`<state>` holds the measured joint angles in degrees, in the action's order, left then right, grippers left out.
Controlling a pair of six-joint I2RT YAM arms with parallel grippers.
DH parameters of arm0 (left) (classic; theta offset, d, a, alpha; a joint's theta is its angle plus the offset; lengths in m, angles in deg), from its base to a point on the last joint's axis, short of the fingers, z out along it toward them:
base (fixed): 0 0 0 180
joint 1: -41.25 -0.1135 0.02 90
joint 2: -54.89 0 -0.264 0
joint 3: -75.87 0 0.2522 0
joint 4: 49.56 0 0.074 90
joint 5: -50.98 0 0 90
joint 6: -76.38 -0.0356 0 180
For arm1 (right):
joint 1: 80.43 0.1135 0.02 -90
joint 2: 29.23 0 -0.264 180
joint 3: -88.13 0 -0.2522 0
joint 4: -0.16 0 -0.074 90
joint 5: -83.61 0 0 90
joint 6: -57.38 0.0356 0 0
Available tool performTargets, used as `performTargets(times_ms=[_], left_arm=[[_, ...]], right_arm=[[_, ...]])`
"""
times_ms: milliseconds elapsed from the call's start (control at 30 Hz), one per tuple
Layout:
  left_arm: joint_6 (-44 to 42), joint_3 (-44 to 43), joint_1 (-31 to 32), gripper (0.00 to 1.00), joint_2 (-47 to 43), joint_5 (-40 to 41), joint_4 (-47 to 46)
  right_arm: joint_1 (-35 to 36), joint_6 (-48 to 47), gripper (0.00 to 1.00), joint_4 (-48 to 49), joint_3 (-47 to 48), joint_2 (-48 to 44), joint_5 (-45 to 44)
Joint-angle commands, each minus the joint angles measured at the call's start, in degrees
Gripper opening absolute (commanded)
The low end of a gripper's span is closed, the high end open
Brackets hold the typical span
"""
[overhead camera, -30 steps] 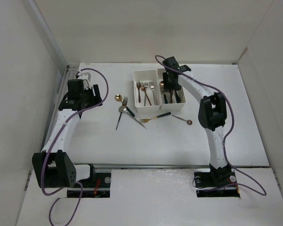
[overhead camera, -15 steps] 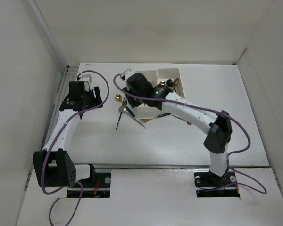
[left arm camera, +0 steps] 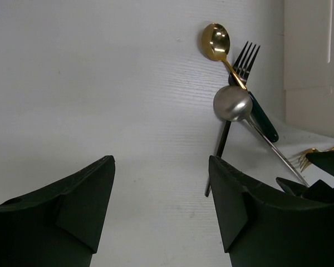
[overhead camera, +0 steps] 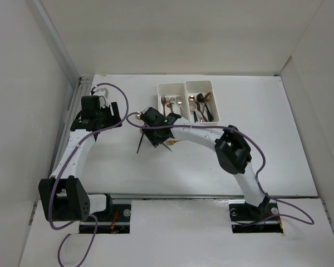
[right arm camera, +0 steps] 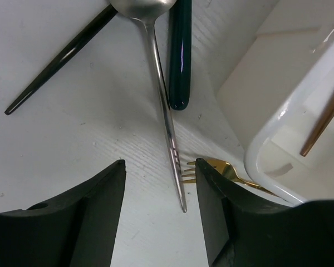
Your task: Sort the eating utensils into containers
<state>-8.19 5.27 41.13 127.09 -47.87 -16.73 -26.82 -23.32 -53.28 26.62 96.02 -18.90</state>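
Observation:
The silver spoon's handle (right arm camera: 167, 122) already lies between my open fingers. So my right gripper comes down next onto the part of the silver spoon's handle just past the dark green handle's end.
Two joined white bins (overhead camera: 186, 89) stand at the back; the left one holds forks, the right one spoons. Loose utensils lie left of them: a gold spoon (left arm camera: 215, 40), a black-handled fork (left arm camera: 242, 58), and a silver spoon (left arm camera: 232, 103) crossing a dark green handle (left arm camera: 264, 119); a gold fork (right arm camera: 211, 169) lies in front of them. My right gripper (right arm camera: 160, 164) is open and low over the table, with the silver spoon's handle (right arm camera: 167, 122) ending between its fingers; it also shows in the top view (overhead camera: 153, 136). My left gripper (left arm camera: 161, 161) is open and empty, left of the pile (overhead camera: 112, 114).
The bin's white corner (right arm camera: 284, 139) is close on the right of my right gripper. My right arm (overhead camera: 206, 133) stretches across the table in front of the bins. White enclosure walls (overhead camera: 22, 111) rise on both sides.
My right gripper has swung from over the right bin leftward and down to the loose utensils on the table. The left arm has not moved.

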Motion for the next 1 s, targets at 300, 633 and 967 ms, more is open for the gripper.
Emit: performTargets(times_ms=[300, 633, 967], left_arm=[[0.55, 0.15, -0.85, 0.65, -1.1, -0.65, -1.4], [0.55, 0.15, -0.85, 0.65, -1.1, -0.65, -1.4], [0.55, 0.15, -0.85, 0.65, -0.57, -0.65, -1.4]], right_arm=[[0.1, -0.42, 0.59, 4.79, 1.7, 6.05, 3.55], [1.15, -2.53, 0.0, 5.84, -0.57, 8.25, 9.17], [2.21, -1.49, 0.0, 11.29, 1.44, -7.55, 11.02]])
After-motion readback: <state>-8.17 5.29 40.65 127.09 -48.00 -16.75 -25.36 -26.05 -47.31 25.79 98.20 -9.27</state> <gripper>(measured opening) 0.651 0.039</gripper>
